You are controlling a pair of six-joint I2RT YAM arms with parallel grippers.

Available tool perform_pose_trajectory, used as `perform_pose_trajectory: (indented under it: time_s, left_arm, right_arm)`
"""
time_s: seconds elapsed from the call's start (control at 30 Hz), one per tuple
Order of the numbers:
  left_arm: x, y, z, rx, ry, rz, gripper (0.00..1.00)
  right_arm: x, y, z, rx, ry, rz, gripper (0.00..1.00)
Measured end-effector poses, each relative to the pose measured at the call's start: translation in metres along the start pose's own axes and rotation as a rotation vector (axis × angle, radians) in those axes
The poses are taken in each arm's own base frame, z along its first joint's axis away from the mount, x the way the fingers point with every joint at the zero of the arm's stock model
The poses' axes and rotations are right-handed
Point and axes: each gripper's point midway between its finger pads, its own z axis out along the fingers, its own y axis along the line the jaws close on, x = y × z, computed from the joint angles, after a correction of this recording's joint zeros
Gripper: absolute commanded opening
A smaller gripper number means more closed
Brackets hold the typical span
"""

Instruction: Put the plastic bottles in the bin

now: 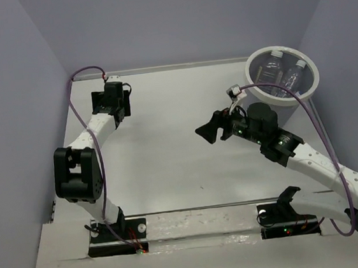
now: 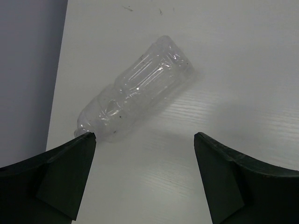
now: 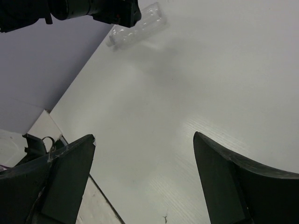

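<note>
My left gripper shifts to the left in the top view next, turns and lowers over the bottle's shoulder (image 2: 103, 112), as the bottle lies slantwise to its fingers.
A clear unlabelled plastic bottle (image 2: 138, 91) lies on its side on the white table near the left wall. It also shows in the right wrist view (image 3: 138, 27). My left gripper (image 2: 145, 137) is open just above and short of it, with its left fingertip by the bottle's neck. In the top view the left gripper (image 1: 112, 97) hides this bottle at the far left corner. The grey bin (image 1: 311, 81) with a white rim stands at the far right and holds unlabelled bottles (image 1: 294, 74). My right gripper (image 1: 208, 131) is open and empty over the table's middle, also in its wrist view (image 3: 145, 137).
Lavender walls close in the table (image 1: 181, 153) on the left, back and right. The table's near edge with the arm bases runs along the bottom. The left arm's gripper (image 3: 93, 9) shows at the top left of the right wrist view.
</note>
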Motion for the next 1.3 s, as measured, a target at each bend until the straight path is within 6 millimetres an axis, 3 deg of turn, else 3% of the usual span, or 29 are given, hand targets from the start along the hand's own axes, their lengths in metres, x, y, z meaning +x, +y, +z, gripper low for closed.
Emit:
perform_pose_trajectory:
  time_s: [0.2,0.37,0.63,0.83,0.93,1.17,1.3]
  left_arm:
    - [-0.004,0.035,0.022,-0.079,0.014,0.022,0.99]
    - [0.028,0.06,0.051,-0.123,0.111,0.034,0.99]
    - [0.059,0.065,0.077,-0.081,0.199,0.021,0.99]
    - [0.069,0.055,0.114,-0.059,0.263,0.022,0.98]
    - [0.061,0.051,0.122,-0.047,0.255,0.004,0.81]
    - [0.063,0.037,0.124,0.014,0.26,-0.021,0.46]
    - [0.066,0.027,0.11,0.079,0.257,-0.07,0.41]
  right_arm:
    - [0.004,0.002,0.003,-0.023,-0.011,0.01,0.91]
    - [0.002,0.009,0.007,-0.058,-0.022,0.007,0.91]
    - [0.022,0.002,0.016,-0.053,0.037,0.015,0.92]
    - [0.025,-0.001,0.02,-0.048,0.046,0.01,0.92]
    - [0.028,-0.003,0.022,-0.044,0.053,0.008,0.92]
    - [0.035,-0.008,0.029,-0.033,0.074,0.012,0.91]
    - [0.033,-0.007,0.029,-0.036,0.067,0.013,0.91]
